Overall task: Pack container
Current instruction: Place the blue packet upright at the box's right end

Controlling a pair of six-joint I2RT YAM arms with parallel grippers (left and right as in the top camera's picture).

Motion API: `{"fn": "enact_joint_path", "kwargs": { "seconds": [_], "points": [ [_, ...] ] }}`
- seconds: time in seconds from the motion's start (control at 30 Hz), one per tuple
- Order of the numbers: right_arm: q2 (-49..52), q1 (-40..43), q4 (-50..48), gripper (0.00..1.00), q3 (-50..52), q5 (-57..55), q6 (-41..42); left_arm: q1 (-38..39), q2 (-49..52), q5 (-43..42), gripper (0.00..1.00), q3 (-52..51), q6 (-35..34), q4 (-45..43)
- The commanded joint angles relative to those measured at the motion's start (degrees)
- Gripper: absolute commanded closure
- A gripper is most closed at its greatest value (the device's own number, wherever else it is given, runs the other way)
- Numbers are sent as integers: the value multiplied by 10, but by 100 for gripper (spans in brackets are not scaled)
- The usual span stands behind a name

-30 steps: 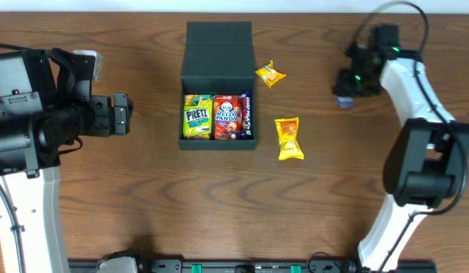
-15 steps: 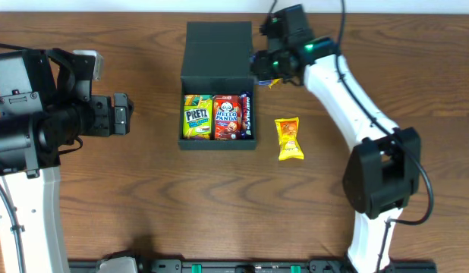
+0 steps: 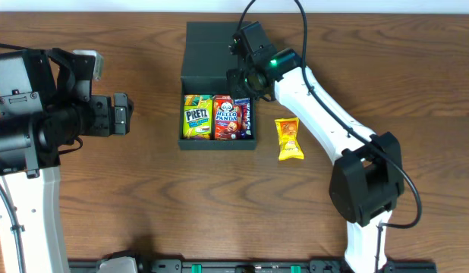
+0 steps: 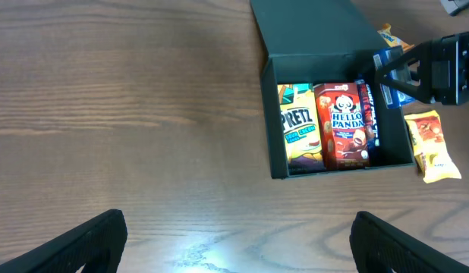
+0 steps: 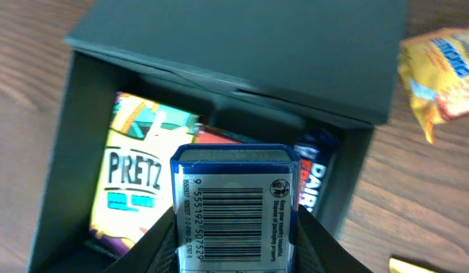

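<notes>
My right gripper will move the small blue box down onto the Dairy Milk bar's strip (image 3: pixel 245 118) (image 5: pixel 313 171) before it opens.
The container (image 3: pixel 215 45) is a dark box standing open at the table's middle, its lid flap laid back. Inside lie a Pretz box (image 3: pixel 196 116), a Hello Panda box (image 3: pixel 227 115) and a Dairy Milk bar (image 3: pixel 247 114). My right gripper (image 3: pixel 246 80) hovers over the box's back right corner, shut on a small blue box (image 5: pixel 234 201) with a barcode facing the camera; the fingers (image 5: pixel 155 246) press both its sides. The left gripper (image 4: pixel 238 243) stands wide open over bare wood to the left of the container (image 4: pixel 310 26), holding nothing.
A yellow snack packet (image 3: pixel 288 139) lies on the table just right of the container. Another yellow packet (image 5: pixel 439 64) lies by the lid's right side, under my right arm in the overhead view.
My right arm swung left from the table's far right to above the container, carrying the blue box. The left arm stayed still.
</notes>
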State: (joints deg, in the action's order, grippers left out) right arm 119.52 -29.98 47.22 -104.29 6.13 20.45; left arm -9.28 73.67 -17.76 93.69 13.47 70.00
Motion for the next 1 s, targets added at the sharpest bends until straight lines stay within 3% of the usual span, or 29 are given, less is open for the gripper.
{"fn": "enact_joint_path", "kwargs": {
  "seconds": [0.0,0.17,0.3,0.4,0.5,0.97],
  "points": [
    [14,-9,9,99,-5,-52,33,-1,-2,3,5,9,-4,-2],
    [23,-9,16,99,-5,-59,33,-1,-2,3,5,9,-4,-2],
    [23,-9,16,92,-5,-59,33,-1,-2,3,5,9,-4,-2],
    [23,-9,17,67,-5,-59,33,-1,-2,3,5,9,-4,-2],
    [23,-9,17,51,-5,-59,33,-1,-2,3,5,9,-4,-2],
    [17,-4,17,41,-9,-58,33,-1,-2,3,5,9,-4,-2]
  ]
}}
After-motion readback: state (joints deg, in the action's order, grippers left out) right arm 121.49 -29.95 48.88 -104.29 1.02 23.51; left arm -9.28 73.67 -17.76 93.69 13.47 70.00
